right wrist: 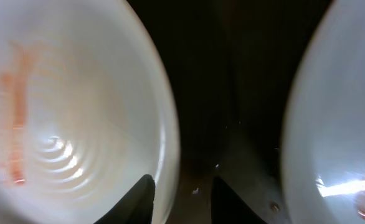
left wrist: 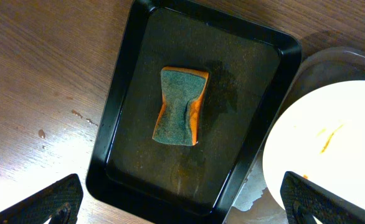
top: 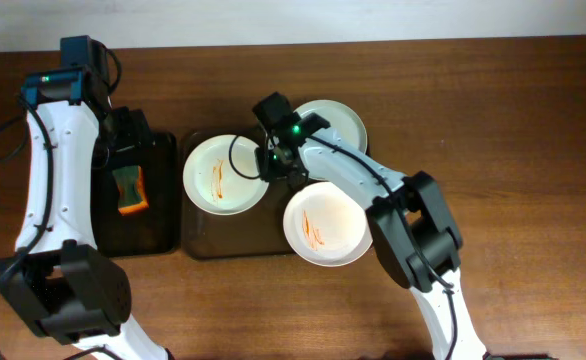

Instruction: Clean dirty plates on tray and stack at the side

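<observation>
My left gripper is open and will move down into the black tray point(left wrist: 120, 93). Its open fingers will go on either side of the sponge's narrow middle point(left wrist: 181, 111), because that middle fits between them.
Three white plates lie on the brown tray point(top: 233, 238). The left plate point(top: 221, 172) and the front right plate point(top: 325, 225) bear orange-red streaks; the back plate point(top: 335, 122) looks plain. My right gripper point(top: 278, 165) is closing, low over the tray, its fingers point(right wrist: 184, 202) astride the left plate's right rim point(right wrist: 64, 106). The front right plate point(right wrist: 338, 124) is to its right. My left gripper point(left wrist: 185, 205) is open and empty, hovering over the black tray point(left wrist: 120, 93) at its far edge, well above the sponge point(left wrist: 181, 107).
The small black tray point(top: 163, 225) stands left of the brown tray and holds a green-and-orange sponge point(top: 130, 188). The left plate's edge point(left wrist: 332, 137) and the brown tray's rim point(left wrist: 338, 57) show in the left wrist view. Bare wooden table point(top: 533, 150) surrounds the trays.
</observation>
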